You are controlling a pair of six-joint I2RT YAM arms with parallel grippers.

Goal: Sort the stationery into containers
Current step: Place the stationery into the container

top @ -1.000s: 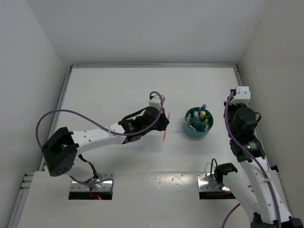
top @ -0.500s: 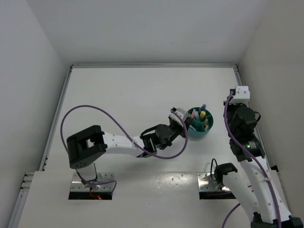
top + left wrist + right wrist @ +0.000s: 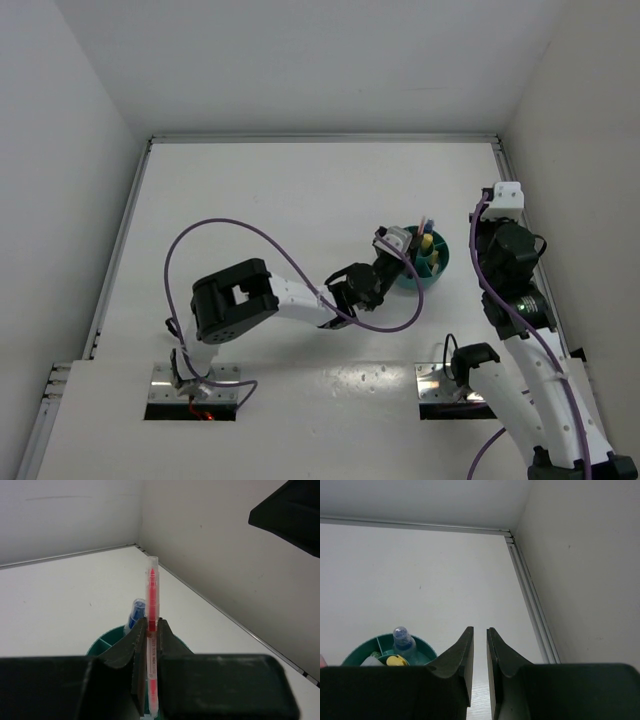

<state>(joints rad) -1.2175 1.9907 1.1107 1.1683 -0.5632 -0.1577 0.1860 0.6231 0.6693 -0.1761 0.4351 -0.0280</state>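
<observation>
The upright pink marker in my left gripper comes down next into the opening of the teal tub (image 3: 441, 266) (image 3: 147, 700) below, which already holds markers, and is released.
My left gripper (image 3: 402, 246) is shut on a pink marker (image 3: 151, 592) and holds it upright over the near-left side of the round teal tub (image 3: 441, 266). The marker's tip (image 3: 424, 218) shows above the tub in the top view. The marker's lower end shows in front of my fingers. A blue marker (image 3: 135, 614) and a yellow one (image 3: 427, 241) stand inside the tub, whose rim (image 3: 106, 641) shows below my jaws. My right gripper (image 3: 480, 632) is right of the tub, empty, its jaws a narrow slit apart.
The tub (image 3: 362, 653) with the blue cap (image 3: 402, 637) lies low left in the right wrist view. The right wall and its floor rail (image 3: 530, 595) run close beside the right arm (image 3: 510, 255). The left arm's purple cable (image 3: 230, 225) loops over the table's middle.
My left gripper has carried the pink marker right from the table's middle to the tub. The marker now stands upright over it. The right arm has not moved.
</observation>
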